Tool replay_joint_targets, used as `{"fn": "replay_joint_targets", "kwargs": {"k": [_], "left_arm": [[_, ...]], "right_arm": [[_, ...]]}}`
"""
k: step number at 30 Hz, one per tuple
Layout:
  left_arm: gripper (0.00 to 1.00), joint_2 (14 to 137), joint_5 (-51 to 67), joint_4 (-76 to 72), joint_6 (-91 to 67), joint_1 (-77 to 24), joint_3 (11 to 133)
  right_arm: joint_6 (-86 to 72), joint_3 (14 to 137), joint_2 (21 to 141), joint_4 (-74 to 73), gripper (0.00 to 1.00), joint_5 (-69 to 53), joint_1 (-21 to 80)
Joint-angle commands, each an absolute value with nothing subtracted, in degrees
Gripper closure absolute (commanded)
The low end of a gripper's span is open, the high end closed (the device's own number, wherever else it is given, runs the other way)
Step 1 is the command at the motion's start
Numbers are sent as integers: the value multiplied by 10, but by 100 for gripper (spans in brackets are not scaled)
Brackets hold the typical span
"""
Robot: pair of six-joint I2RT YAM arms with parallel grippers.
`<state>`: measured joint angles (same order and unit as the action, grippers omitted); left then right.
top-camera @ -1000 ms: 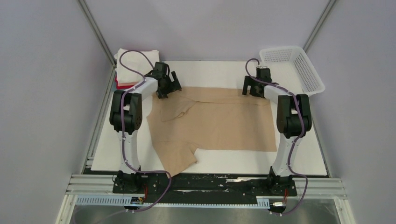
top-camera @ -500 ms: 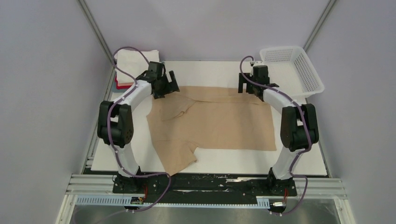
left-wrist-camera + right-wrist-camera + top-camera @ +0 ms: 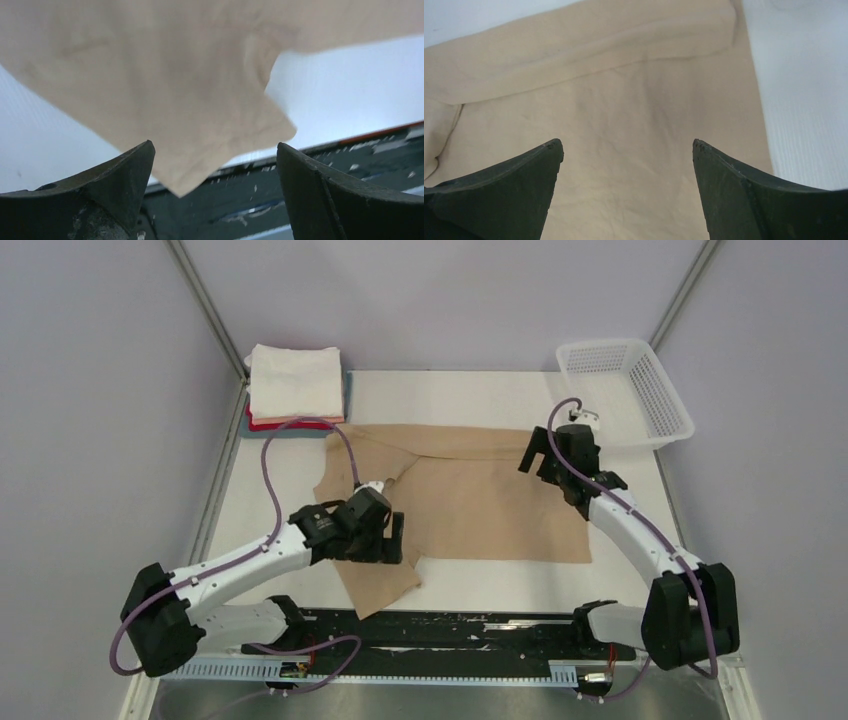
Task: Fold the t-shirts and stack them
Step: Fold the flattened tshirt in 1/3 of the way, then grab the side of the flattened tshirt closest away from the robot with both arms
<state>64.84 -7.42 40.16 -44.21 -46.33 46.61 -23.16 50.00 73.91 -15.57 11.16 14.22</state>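
Observation:
The sleeve's near corner (image 3: 363, 611) (image 3: 181, 188) sticks out over the bar, below and back of my left gripper, so next I will move that gripper back and down onto it.
A tan t-shirt (image 3: 480, 500) lies spread on the white table, its far edge folded over and one sleeve (image 3: 378, 583) reaching the near edge. My left gripper (image 3: 378, 545) hangs open just above that near sleeve. In the left wrist view the sleeve's corner (image 3: 175, 90) shows between the open left gripper (image 3: 214, 144), untouched. My right gripper (image 3: 535, 455) hovers open over the shirt's far right part. The right wrist view shows flat tan cloth (image 3: 624, 90) below the open right gripper (image 3: 626, 142). Folded t-shirts (image 3: 295, 385) are stacked at the back left, cream-white on top.
A white mesh basket (image 3: 660, 400) stands at the back right corner. The black rail (image 3: 450, 625) with both arm bases runs along the near edge. White table (image 3: 460, 390) shows beyond the shirt, and grey walls close in both sides.
Both arms left the shirt's far edge. The left arm swung down to the near sleeve; the right drew back slightly toward the near right. Both grippers stayed open.

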Motion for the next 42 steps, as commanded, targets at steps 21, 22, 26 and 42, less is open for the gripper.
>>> {"fn": "replay_joint_targets", "kwargs": {"k": [21, 22, 26, 42], "left_arm": [[68, 679, -21, 407, -620, -604, 312], [80, 686, -27, 408, -621, -604, 319], [100, 675, -43, 407, -609, -604, 337], [100, 591, -61, 396, -526, -568, 369]], "right_arm": [[-399, 326, 454, -314, 0, 223, 95], [-402, 325, 449, -339, 0, 203, 95], [-468, 324, 438, -452, 0, 153, 94], [-659, 196, 364, -400, 8, 218, 79]]}}
